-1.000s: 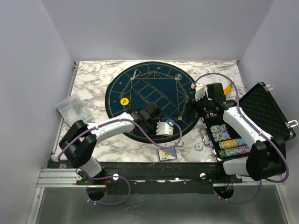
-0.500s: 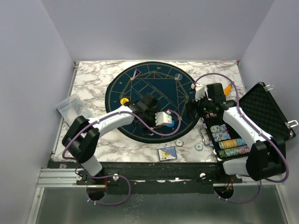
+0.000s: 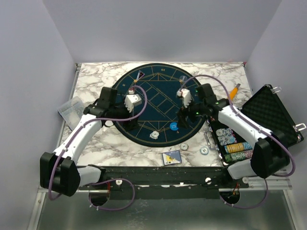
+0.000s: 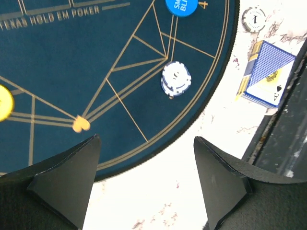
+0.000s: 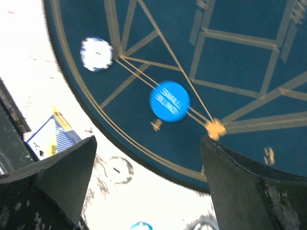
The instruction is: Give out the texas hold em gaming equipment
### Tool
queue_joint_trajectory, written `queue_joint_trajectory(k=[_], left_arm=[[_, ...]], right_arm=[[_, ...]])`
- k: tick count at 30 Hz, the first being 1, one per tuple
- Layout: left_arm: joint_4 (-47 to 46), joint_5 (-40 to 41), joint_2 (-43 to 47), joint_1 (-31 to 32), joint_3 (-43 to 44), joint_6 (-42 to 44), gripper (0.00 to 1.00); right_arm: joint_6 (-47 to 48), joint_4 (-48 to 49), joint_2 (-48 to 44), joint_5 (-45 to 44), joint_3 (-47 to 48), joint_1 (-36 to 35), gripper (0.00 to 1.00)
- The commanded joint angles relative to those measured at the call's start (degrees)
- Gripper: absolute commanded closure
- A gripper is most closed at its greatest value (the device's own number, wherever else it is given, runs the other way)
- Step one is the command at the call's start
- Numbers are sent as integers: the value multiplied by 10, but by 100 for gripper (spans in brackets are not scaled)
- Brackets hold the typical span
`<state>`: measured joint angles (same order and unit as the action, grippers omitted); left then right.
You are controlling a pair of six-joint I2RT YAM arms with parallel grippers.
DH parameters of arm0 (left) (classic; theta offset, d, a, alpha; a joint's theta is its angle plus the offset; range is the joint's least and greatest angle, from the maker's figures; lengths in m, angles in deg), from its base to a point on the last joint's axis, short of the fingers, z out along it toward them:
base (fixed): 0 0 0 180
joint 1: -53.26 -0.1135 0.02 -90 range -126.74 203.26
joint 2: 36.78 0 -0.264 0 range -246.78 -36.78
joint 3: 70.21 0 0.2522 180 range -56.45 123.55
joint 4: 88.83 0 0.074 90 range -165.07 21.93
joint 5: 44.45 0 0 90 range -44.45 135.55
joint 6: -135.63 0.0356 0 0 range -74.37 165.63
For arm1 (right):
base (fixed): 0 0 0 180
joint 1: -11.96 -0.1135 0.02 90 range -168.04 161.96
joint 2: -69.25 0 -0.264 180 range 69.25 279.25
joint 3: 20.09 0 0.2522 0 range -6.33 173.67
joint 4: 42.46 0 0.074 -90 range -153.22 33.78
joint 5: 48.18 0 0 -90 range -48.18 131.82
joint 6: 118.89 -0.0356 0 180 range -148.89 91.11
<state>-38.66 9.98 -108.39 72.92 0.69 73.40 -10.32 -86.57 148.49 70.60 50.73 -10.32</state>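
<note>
The whitish chip stack lies past the blue disc [image 3: 173,126], so next my right gripper needs to go to the left in the top view and down onto the stack.
A small stack of whitish poker chips [image 3: 154,134] [image 4: 176,78] [image 5: 97,53] rests on the round dark blue poker mat [image 3: 158,88], near its front edge. The blue button disc [image 3: 173,126] [image 5: 169,101] [image 4: 183,5] lies just right of it. A yellow disc [image 4: 4,101] shows at the left edge of the left wrist view. Off the mat on the marble are two single chips [image 3: 184,146] [image 3: 204,150] and a blue-backed pack of playing cards [image 3: 171,157] [image 4: 266,72]. My left gripper [image 3: 123,115] [image 4: 146,139] hangs open and empty over the mat's left front edge. Over the mat's right side my right gripper [image 3: 183,114] [image 5: 148,141] is open and empty.
The open black foam-lined case [image 3: 271,115] at the right holds rows of chips [image 3: 237,148]. An orange-handled tool [image 3: 234,91] lies at the back right. A clear plastic bag [image 3: 72,109] sits at the left edge of the marble table [image 3: 96,76].
My left gripper opened, left the chip stack on the mat's front and drew back to the left. My right gripper swung left over the mat, still open.
</note>
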Motion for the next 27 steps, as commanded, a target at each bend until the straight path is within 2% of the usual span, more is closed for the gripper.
queue_joint_trajectory(k=[1,6,8,13,19,27], left_arm=[[30,-107,41,-82,-48,-43,19],[56,-142,63,-190,-57,-40,19],[58,-168,70,-233,-61,-42,19],[59,-191,78,-298,-59,-44,19],[62,-203,63,-325,-55,-49,20],[63,-212,56,-326,-52,-50,20]], right_arm=[[71,-33,61,33,73,-87,8],[184,-64,138,52,138,-162,13],[219,-66,165,63,156,-177,14],[293,-85,236,76,199,-198,20],[338,-11,244,44,154,-234,21],[367,5,278,8,147,-257,24]])
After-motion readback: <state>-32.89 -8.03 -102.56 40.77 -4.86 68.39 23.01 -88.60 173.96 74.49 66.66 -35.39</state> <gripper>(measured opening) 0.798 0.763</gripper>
